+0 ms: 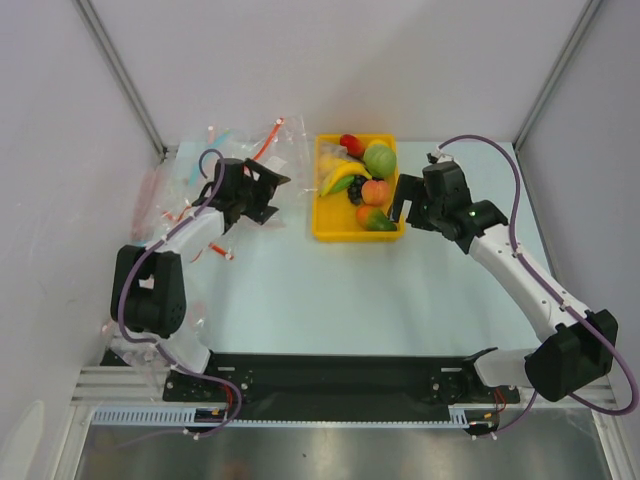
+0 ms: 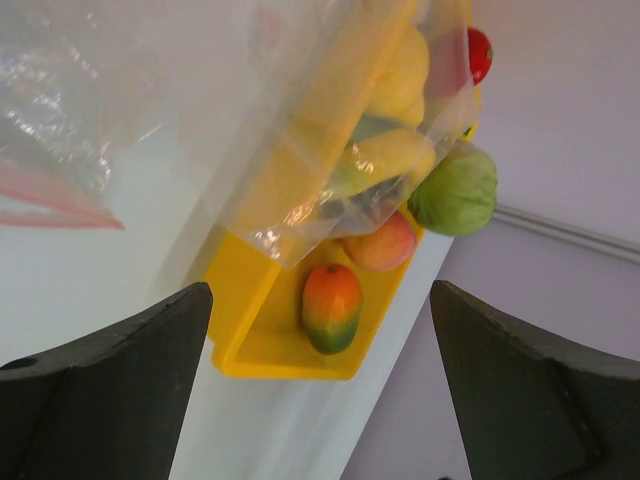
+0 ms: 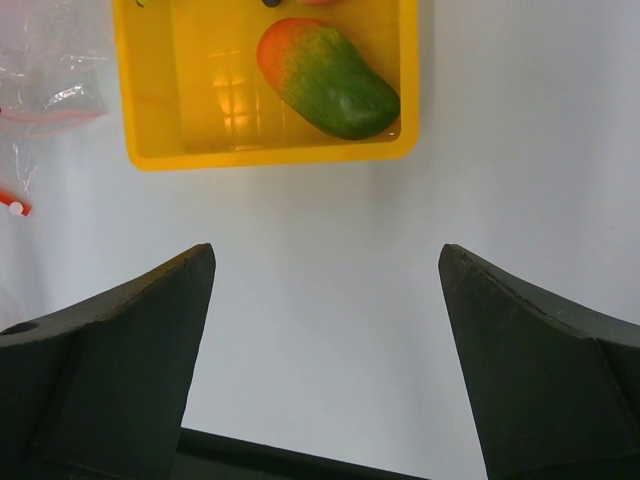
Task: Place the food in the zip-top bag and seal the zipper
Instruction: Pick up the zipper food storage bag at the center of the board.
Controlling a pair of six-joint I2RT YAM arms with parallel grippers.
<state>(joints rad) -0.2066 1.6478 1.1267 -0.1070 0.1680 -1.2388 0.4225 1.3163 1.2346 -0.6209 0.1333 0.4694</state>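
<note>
Next, my left gripper lowers toward the tray with fingers open to straddle the bag's loose edge, since that free fold lies below it beside the tray.
The food lies in a yellow tray (image 1: 322,230): a banana (image 1: 343,178), a peach (image 1: 375,191), a round green fruit (image 1: 379,160), a mango (image 1: 375,218) and black grapes (image 1: 356,190). The clear zip-top bag (image 1: 288,150) lies left of the tray, its red zipper (image 1: 262,148) showing. In the left wrist view the bag (image 2: 150,100) drapes over the tray's edge and the banana (image 2: 390,160). My left gripper (image 1: 275,195) is open beside the bag, holding nothing. My right gripper (image 1: 408,205) hangs open at the tray's right side; the mango (image 3: 330,80) lies ahead of it.
Several other clear pouches (image 1: 175,195) with blue strips and small red pieces lie along the left wall. A red fruit (image 1: 351,145) sits at the tray's far end. Grey walls enclose the table on three sides.
</note>
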